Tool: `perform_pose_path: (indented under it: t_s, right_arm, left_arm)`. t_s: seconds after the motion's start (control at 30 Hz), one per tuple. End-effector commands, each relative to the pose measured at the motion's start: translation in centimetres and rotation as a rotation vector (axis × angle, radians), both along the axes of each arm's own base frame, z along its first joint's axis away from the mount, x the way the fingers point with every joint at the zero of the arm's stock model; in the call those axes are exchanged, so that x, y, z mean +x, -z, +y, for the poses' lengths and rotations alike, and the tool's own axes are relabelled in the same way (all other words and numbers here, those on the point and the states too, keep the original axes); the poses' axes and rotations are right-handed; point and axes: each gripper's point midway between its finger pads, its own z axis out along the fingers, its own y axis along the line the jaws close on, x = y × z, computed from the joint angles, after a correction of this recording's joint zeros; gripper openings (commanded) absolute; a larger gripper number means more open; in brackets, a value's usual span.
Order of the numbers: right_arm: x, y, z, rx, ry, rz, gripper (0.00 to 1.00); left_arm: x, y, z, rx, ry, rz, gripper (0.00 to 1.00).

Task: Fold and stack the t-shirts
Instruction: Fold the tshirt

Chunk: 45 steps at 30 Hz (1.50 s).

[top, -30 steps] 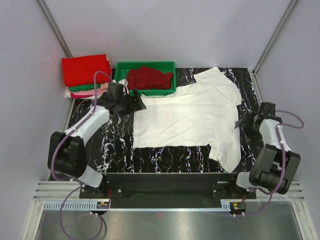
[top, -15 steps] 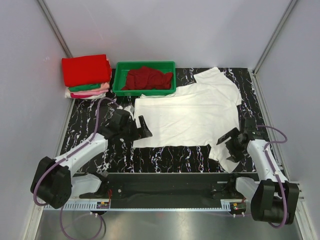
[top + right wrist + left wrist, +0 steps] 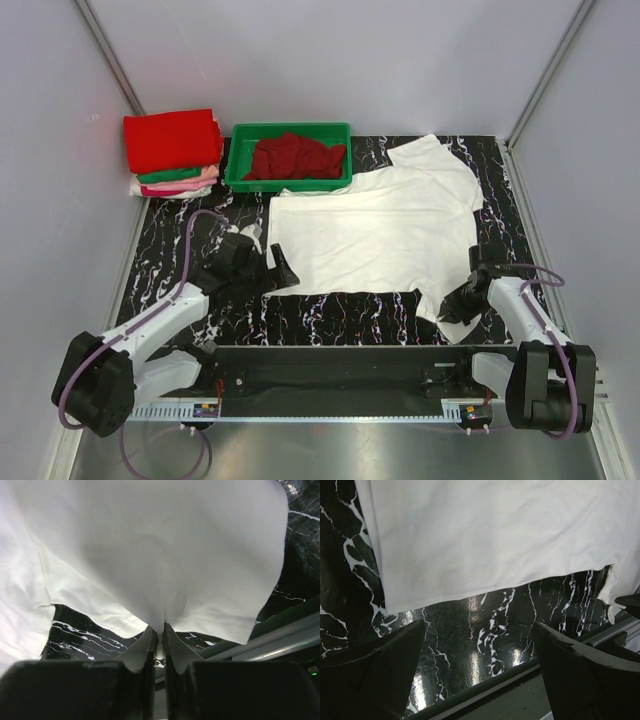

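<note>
The near sleeve juts out, and the cloth between both sleeves lies outward of my right gripper. So the hem lifts outward in that gripper next, for release on that cloth.
A white t-shirt point(image 3: 380, 225) lies spread flat on the black marbled table, with no print showing. My right gripper point(image 3: 450, 308) is shut on the hem of its near right sleeve; in the right wrist view the white cloth point(image 3: 165, 545) bunches into a fold between the closed jaws of the gripper point(image 3: 160, 636). My left gripper point(image 3: 286, 270) stands open just off the shirt's near left corner. In the left wrist view its gripper point(image 3: 480, 672) has only bare table between the fingers, and the shirt's edge point(image 3: 470, 587) lies a little beyond them. Folded t-shirts point(image 3: 172, 142), red on top, are stacked at the back left.
A green plastic tray point(image 3: 236, 158) holding crumpled dark red cloth point(image 3: 292, 155) stands at the back, touching the shirt's far edge. Grey walls close in both sides. A black rail point(image 3: 340, 355) runs along the table's near edge by the arm bases.
My right gripper came down to the near sleeve and shut on its hem. My left arm swung from beside the tray toward the shirt's near left corner, staying open.
</note>
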Motion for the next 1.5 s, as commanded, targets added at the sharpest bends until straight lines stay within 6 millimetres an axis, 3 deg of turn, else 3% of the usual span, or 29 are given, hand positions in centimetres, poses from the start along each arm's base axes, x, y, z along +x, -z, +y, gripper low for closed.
perform_pose_path:
  t_s: [0.0, 0.13, 0.5, 0.57, 0.7, 0.73, 0.8, 0.9, 0.93, 1.23, 1.27, 1.47]
  right_arm:
    - [0.9, -0.2, -0.5, -0.035, 0.005, -0.044, 0.11]
    - [1.0, -0.4, -0.2, -0.018, -0.015, -0.054, 0.00]
    - [1.4, -1.6, 1.2, 0.056, -0.062, -0.130, 0.00]
    - [1.5, -1.8, 1.2, 0.058, -0.066, -0.145, 0.00]
    - [1.6, -2.3, 1.4, 0.063, -0.069, -0.168, 0.00]
    - [1.6, -2.4, 1.4, 0.062, -0.069, -0.174, 0.00]
    - [1.7, -2.8, 1.4, 0.061, -0.069, -0.189, 0.00]
    - [1.5, -3.5, 1.4, 0.060, -0.066, -0.207, 0.00]
    - [1.2, -3.7, 1.4, 0.060, -0.059, -0.199, 0.00]
    - [-0.6, -9.2, 1.0, 0.027, -0.039, -0.297, 0.00]
    - [-0.8, -9.6, 1.1, 0.031, -0.039, -0.313, 0.00]
    - [-2.7, -11.6, 1.5, 0.045, -0.052, -0.338, 0.00]
  left_arm:
    - [0.2, 0.5, -0.1, -0.018, -0.025, -0.023, 0.94]
    - [0.1, 2.5, 0.0, 0.013, -0.043, 0.050, 0.94]
    - [0.1, 6.3, 2.9, 0.183, -0.178, 0.137, 0.94]
    - [0.5, 6.9, 3.4, 0.211, -0.193, 0.133, 0.91]
    - [1.7, 6.5, 3.2, 0.240, -0.202, 0.116, 0.65]
    - [1.8, 6.5, 3.2, 0.244, -0.201, 0.116, 0.50]
    - [1.9, 6.5, 3.1, 0.249, -0.189, 0.115, 0.35]
    - [1.7, 6.1, 2.7, 0.230, -0.164, 0.111, 0.04]
    - [1.2, 6.1, 2.7, 0.227, -0.158, 0.120, 0.00]
    - [-3.7, 2.2, 3.9, 0.118, -0.166, 0.107, 0.00]
    - [-4.1, 1.3, 3.9, 0.093, -0.165, 0.085, 0.00]
    - [-6.9, 0.1, 4.7, 0.047, -0.165, 0.109, 0.00]
